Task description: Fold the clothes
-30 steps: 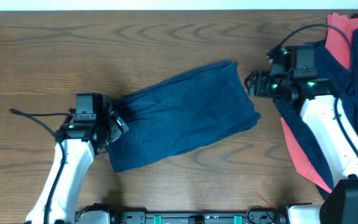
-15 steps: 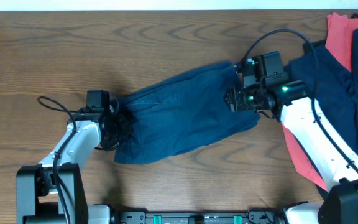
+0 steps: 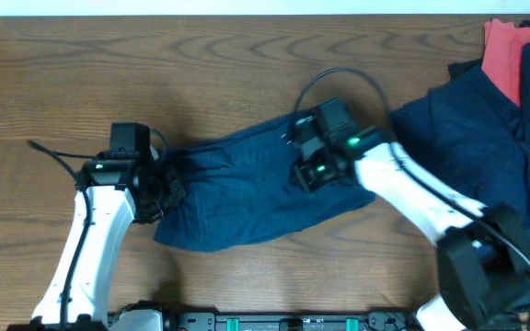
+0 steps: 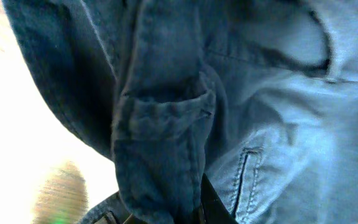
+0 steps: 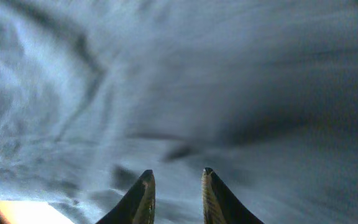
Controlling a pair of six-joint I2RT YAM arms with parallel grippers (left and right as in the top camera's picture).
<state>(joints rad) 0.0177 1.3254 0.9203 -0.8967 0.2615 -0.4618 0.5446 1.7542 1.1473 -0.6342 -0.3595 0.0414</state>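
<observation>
My left gripper will rise next, carry its bunched fold toward my right gripper and release it over the shorts' middle [image 3: 276,176], because the shorts are now a long strip that still needs to be folded shorter.
The navy shorts [image 3: 237,198] lie crumpled across the middle of the table. My left gripper [image 3: 164,184] is at their left end. In the left wrist view it [image 4: 166,208] is shut on a bunched fold of the shorts [image 4: 278,112], with a stitched seam beside it. My right gripper [image 3: 304,164] hovers over the shorts' right part. In the right wrist view its jaws [image 5: 176,174] stand a little apart above the blue cloth [image 5: 179,81], with no fold visibly pinched between them.
A heap of other clothes, navy [image 3: 486,129] and coral-red [image 3: 502,55], fills the table's right side under the right arm. Bare wooden table [image 3: 247,55] lies behind the shorts and to the far left.
My left gripper closed on the shorts' left end. My right arm swung left from the heap to over the shorts, its jaws narrowing.
</observation>
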